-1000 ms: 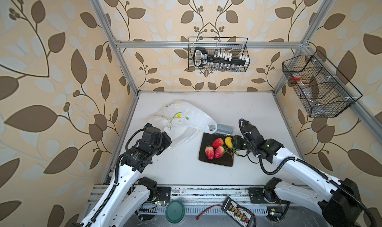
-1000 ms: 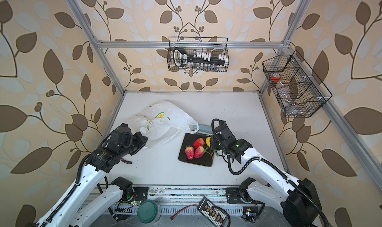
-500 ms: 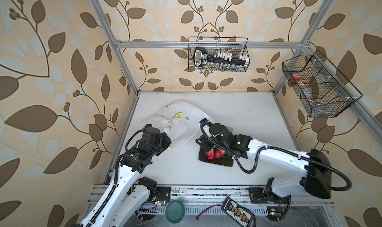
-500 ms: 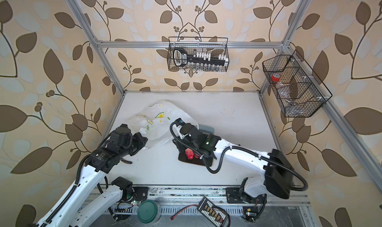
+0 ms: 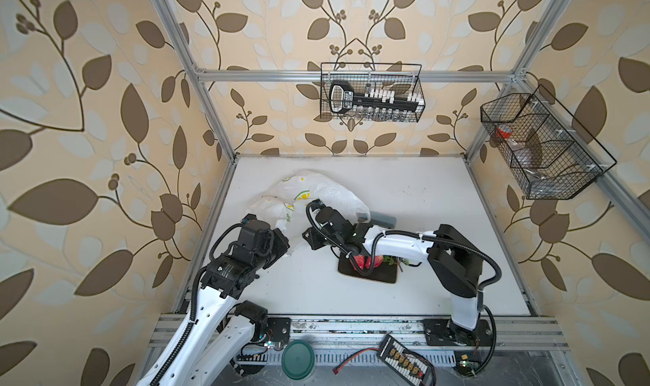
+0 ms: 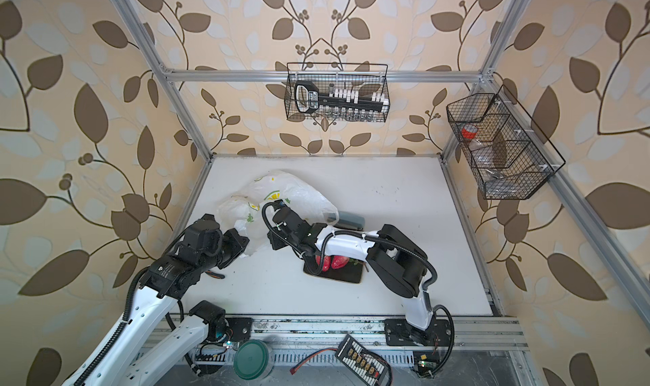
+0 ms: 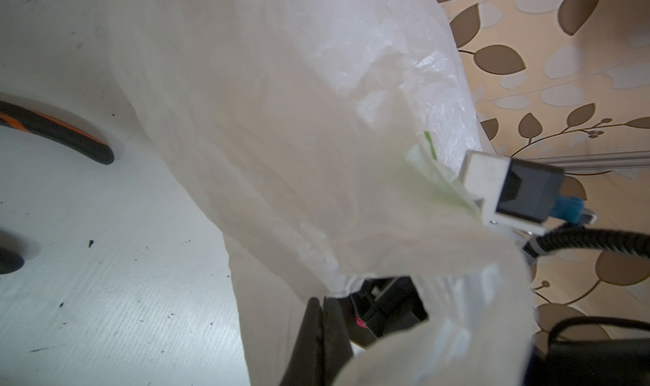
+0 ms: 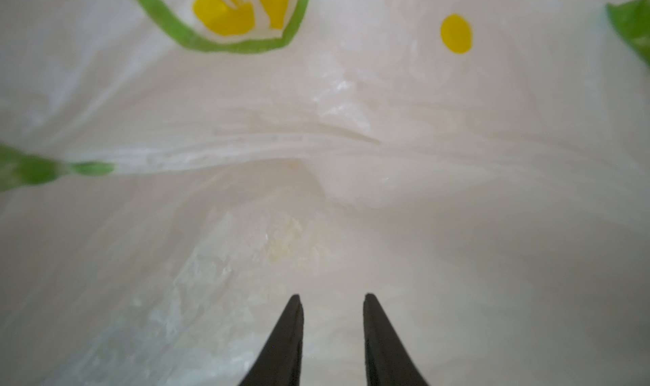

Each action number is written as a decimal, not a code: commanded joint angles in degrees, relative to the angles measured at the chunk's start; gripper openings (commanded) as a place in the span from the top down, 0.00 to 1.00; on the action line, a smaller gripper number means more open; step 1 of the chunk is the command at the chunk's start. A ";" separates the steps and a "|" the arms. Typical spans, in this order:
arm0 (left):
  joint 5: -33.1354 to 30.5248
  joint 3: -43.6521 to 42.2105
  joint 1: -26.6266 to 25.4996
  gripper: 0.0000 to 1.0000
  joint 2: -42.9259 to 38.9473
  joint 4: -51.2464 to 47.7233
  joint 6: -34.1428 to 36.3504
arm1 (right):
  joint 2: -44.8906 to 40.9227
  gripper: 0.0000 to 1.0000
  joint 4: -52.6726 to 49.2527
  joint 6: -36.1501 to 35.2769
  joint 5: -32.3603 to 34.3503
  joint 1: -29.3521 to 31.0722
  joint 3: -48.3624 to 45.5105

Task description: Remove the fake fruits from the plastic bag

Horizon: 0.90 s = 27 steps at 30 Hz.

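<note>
I should next move my left gripper slightly toward the pliers, away from my right gripper, which is about to reach inside the bag, and let go of the bag's near edge [image 6: 248, 250] [image 7: 333, 298].
The plastic bag [image 5: 318, 194] [image 6: 281, 192], white with lemon prints, lies crumpled at the table's left middle. My left gripper [image 7: 320, 301] is shut on the bag's near edge and holds its film up [image 5: 281, 235]. My right gripper [image 8: 332, 296] is just outside the bag, open, with nothing between its fingers; only the bag's film [image 8: 316, 155] shows ahead of it. In both top views its fingertips are hidden beneath the gripper's own body. Two red strawberries [image 5: 364, 261] [image 6: 329, 262] and a green sprig [image 5: 388, 260] lie on the black tray [image 5: 381, 278] [image 6: 350, 278], partly under the right forearm.
Orange-handled black pliers [image 7: 56, 129] [image 6: 216, 274] lie on the table beside the left arm. A dark grey box [image 5: 383, 220] sits at the bag's right end. Wire baskets [image 5: 371, 92] [image 5: 541, 145] hang on the back and right walls.
My right arm swung left from the tray to the bag's near side and its jaws narrowed. My left gripper kept its hold on the bag and stayed in place.
</note>
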 commanded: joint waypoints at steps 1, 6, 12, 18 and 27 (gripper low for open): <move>-1.19 2.35 -0.66 1.00 -0.51 -1.38 1.00 | 4.84 0.69 4.06 4.48 -0.56 -0.02 4.76; -1.10 2.48 -0.66 1.00 -0.82 -2.67 0.57 | 12.95 0.63 5.04 8.22 1.20 -0.30 13.77; -1.85 4.49 -0.66 1.00 -1.04 -6.83 -0.05 | 23.93 0.49 5.16 17.64 5.72 -1.54 26.43; -6.41 9.27 -0.68 1.00 -0.20 -17.45 -1.86 | 33.26 0.39 6.45 23.19 8.19 -2.26 38.35; -4.74 10.81 -0.66 1.00 4.39 -17.15 -1.69 | 40.56 0.26 13.58 24.59 4.02 -2.41 44.56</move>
